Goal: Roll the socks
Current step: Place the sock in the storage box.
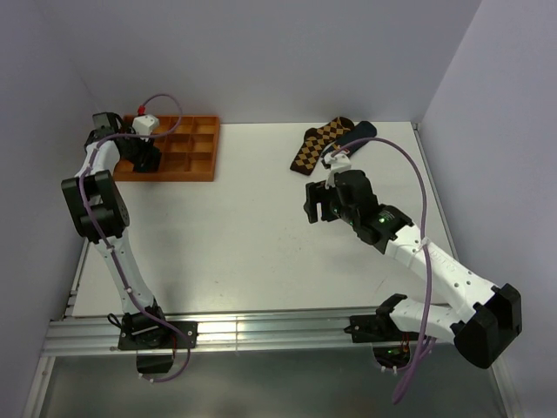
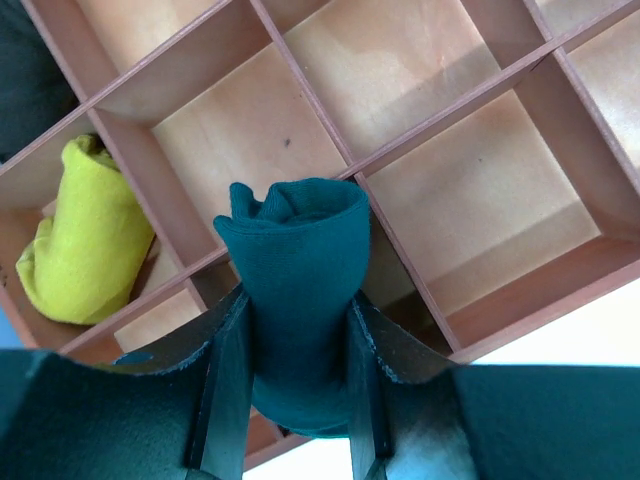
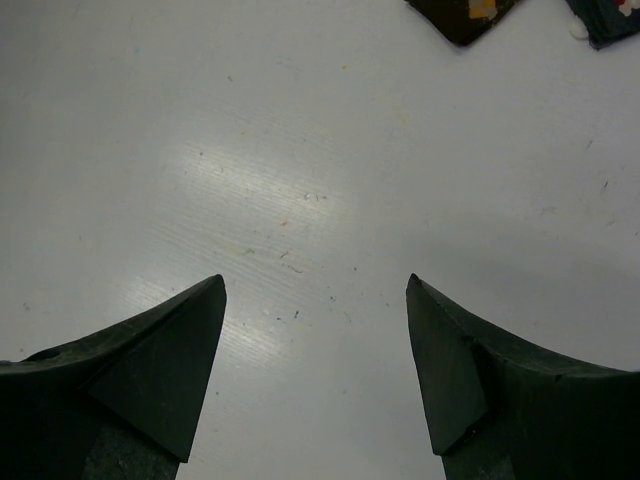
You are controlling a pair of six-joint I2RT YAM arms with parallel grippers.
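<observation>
I will move my left gripper down next, into the tray's front section beneath the bundle, and release the bundle there, because the dark teal bundle still hangs above the tray's partitions.
The socks (image 2: 300,260) are rolled into one dark teal bundle, and my left gripper (image 2: 297,305) is shut on it, a finger pressing each side. The bundle hangs above the wooden divided tray (image 2: 470,300), over a partition near the tray's front edge. In the top view the left gripper (image 1: 144,155) is over the left part of the tray (image 1: 198,150); the bundle cannot be made out there. My right gripper (image 1: 316,207) stands open over bare table, with nothing between its fingers (image 3: 190,340).
A rolled yellow sock (image 2: 80,250) lies in a left compartment of the tray. Something dark (image 2: 30,70) fills the compartment at the top left corner. Brown argyle socks (image 1: 320,144) and a dark navy sock (image 1: 359,135) lie at the back right of the table.
</observation>
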